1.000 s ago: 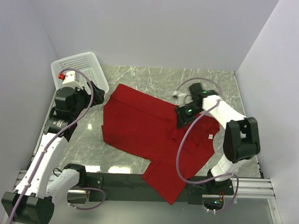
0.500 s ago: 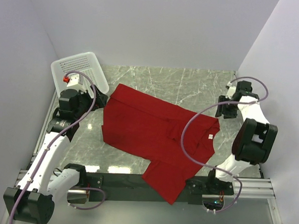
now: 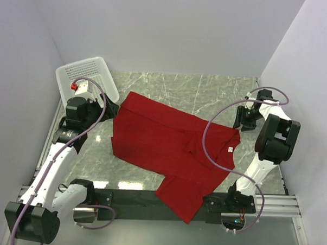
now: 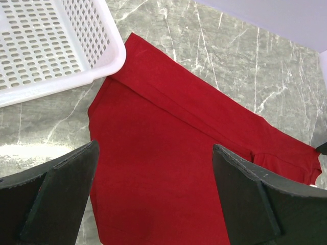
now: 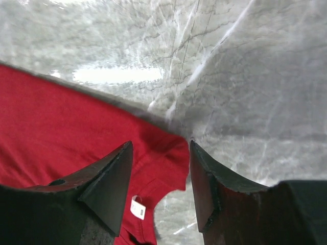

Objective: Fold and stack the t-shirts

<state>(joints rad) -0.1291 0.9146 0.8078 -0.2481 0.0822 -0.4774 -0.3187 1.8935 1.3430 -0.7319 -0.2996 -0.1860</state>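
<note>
The shirt's collar corner [image 3: 236,133] [image 5: 170,145] is just below my right gripper and between its open fingers. I will lower my right gripper onto that corner and close it on the cloth.
A red t-shirt [image 3: 168,144] lies spread and partly folded on the marble table, its lower part hanging over the near edge. Its white neck label [image 3: 229,150] shows near the right side. My left gripper [image 4: 156,148] is open and empty, hovering above the shirt's left part [image 4: 163,153]. My right gripper [image 3: 245,119] is open and empty at the right, just above the shirt's collar corner [image 5: 173,148]; the neck label [image 5: 138,208] shows between its fingers.
A white plastic mesh basket [image 3: 87,76] stands tilted at the back left, its rim [image 4: 102,66] close to the shirt's top corner. Grey walls close in the left, back and right. Bare marble [image 3: 208,89] lies behind the shirt.
My right arm has swung from over the shirt's middle out to the right side and now points at the collar corner. The left arm has barely moved. The shirt lies the same.
</note>
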